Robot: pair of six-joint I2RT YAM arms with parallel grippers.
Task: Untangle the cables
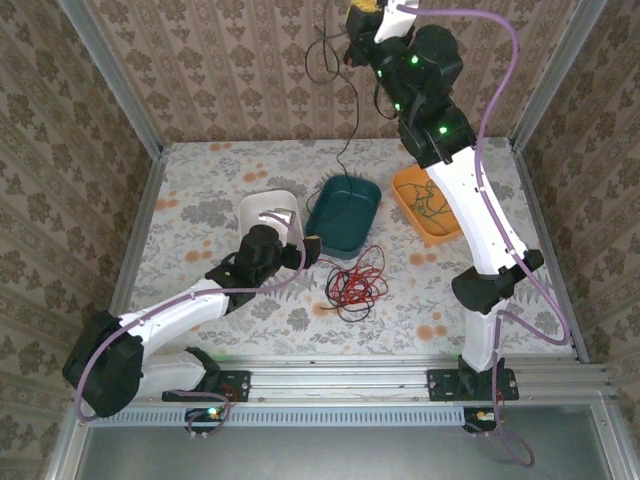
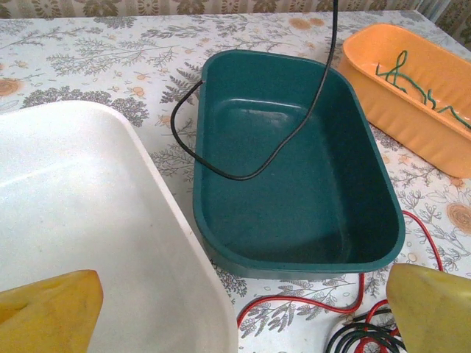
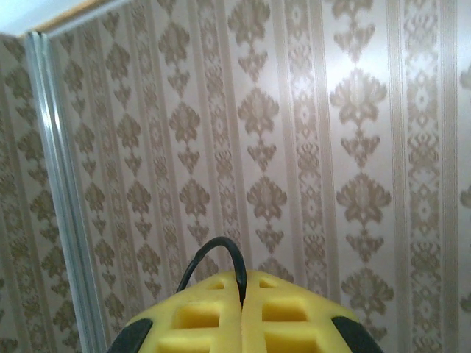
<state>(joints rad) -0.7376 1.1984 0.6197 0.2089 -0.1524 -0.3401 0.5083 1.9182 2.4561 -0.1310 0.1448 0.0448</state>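
Observation:
Next, my right gripper goes down, tipping its fingers down, and releases the black cable inside the teal tray. The tray lies below, and the cable's end already loops there.
A tangle of red and black cables lies on the table in front of the teal tray. My left gripper hovers open just left of it, its yellow fingers wide apart over the white tray's corner and the red cable. My right gripper is raised high at the back, shut on a black cable. That black cable hangs down and its end loops into the teal tray and over its left rim. A green cable lies in the orange tray.
The white tray sits left of the teal one, under my left wrist. The orange tray lies beside my right arm. Patterned walls and metal posts close in the table on three sides.

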